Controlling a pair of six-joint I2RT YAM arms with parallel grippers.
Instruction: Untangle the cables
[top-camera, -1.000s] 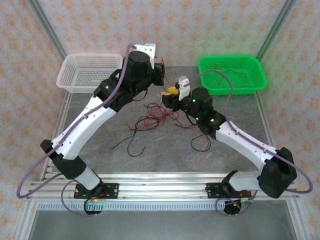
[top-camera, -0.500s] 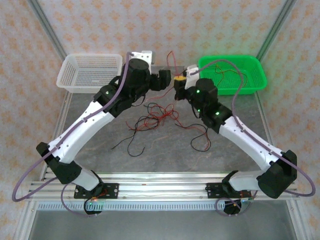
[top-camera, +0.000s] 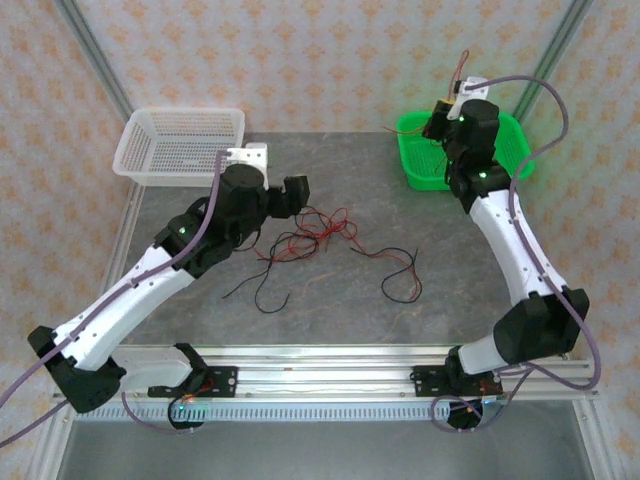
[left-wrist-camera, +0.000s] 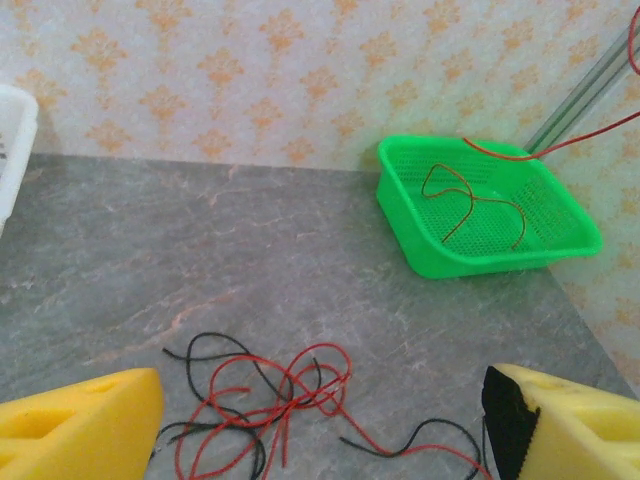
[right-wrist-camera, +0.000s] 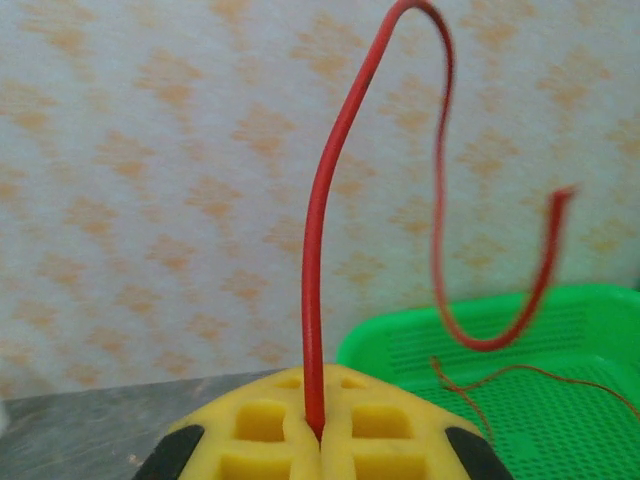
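I will next tilt my right gripper downward and lower it over the basket's bottom to release the red cable, because the green basket lies open below the gripper's fingertips.
A tangle of thin red and black cables (top-camera: 312, 232) lies on the grey table; the left wrist view has it (left-wrist-camera: 268, 398) just ahead of the fingers. My left gripper (top-camera: 299, 194) hovers at the tangle's left edge, open, with nothing between its yellow fingers (left-wrist-camera: 82, 428). My right gripper (top-camera: 445, 108) is raised over the green basket (top-camera: 500, 170) and shut on a red cable (right-wrist-camera: 318, 250), which rises from the pinched pads and curls over toward the basket (right-wrist-camera: 590, 420). Another red cable (left-wrist-camera: 470, 200) lies inside the basket.
A white basket (top-camera: 180, 140) stands at the back left. A loose black and red cable (top-camera: 400, 272) and black strands (top-camera: 255, 290) lie on the table nearer the front. Metal frame posts rise at the back corners.
My right arm swung from the table's middle up and right to above the green basket, carrying the red cable. My left gripper opened and drew back and down toward the tangle's left side.
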